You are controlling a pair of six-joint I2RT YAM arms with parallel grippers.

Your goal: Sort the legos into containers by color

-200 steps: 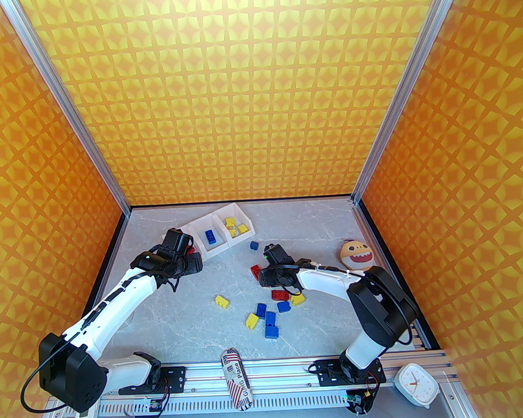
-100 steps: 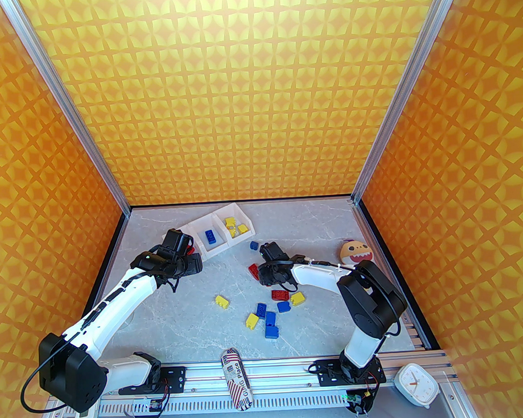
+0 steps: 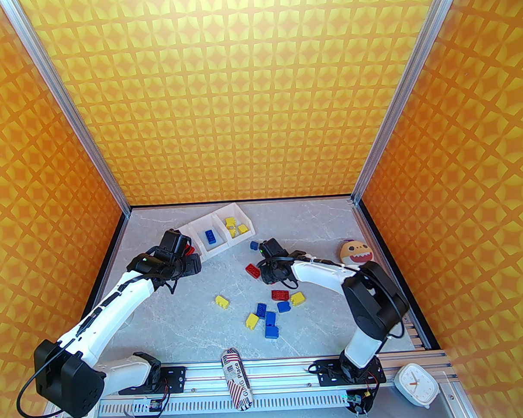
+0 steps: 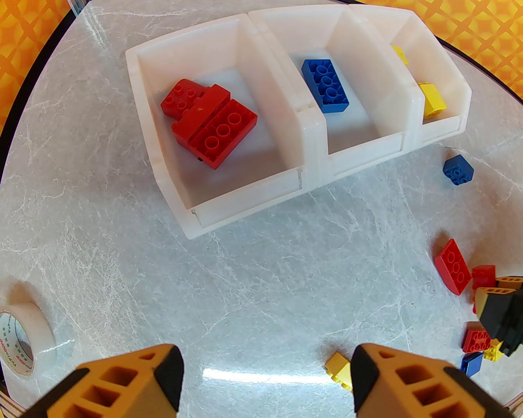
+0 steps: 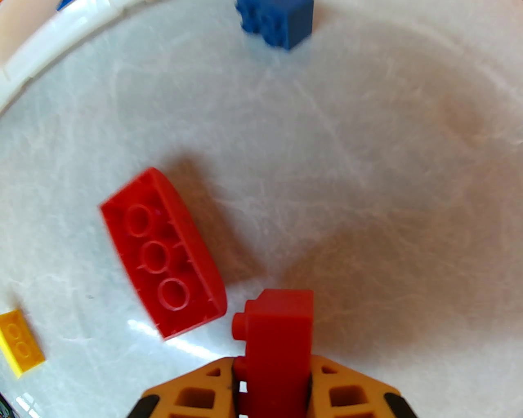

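Observation:
My right gripper should next rise, swing outward over the bin holding red bricks and release the matching red brick inside, as that bin stands across the table from my right gripper.
My right gripper (image 5: 271, 367) is shut on a small red brick (image 5: 280, 339) just above the table; it also appears at mid-table (image 3: 268, 276). A larger red brick (image 5: 163, 251) lies upside down just to its left. The three joined white bins (image 4: 310, 122) stand at the back left, holding red bricks (image 4: 208, 118), a blue brick (image 4: 325, 85) and yellow bricks (image 4: 431, 100). My left gripper (image 4: 265, 367) hangs open in front of the red bin. A loose blue brick (image 3: 254, 245) lies near the bins. Several red, blue and yellow bricks (image 3: 270, 309) are scattered nearer the front.
An orange plush monster (image 3: 357, 251) sits at the right edge. A tape roll (image 4: 24, 339) lies just right of my left forearm. A rolled packet (image 3: 236, 377) and a white clock (image 3: 417, 385) rest on the front rail.
My right gripper has shifted slightly left and toward the bins with the small red brick, its elbow swinging left. The left arm has drawn slightly left.

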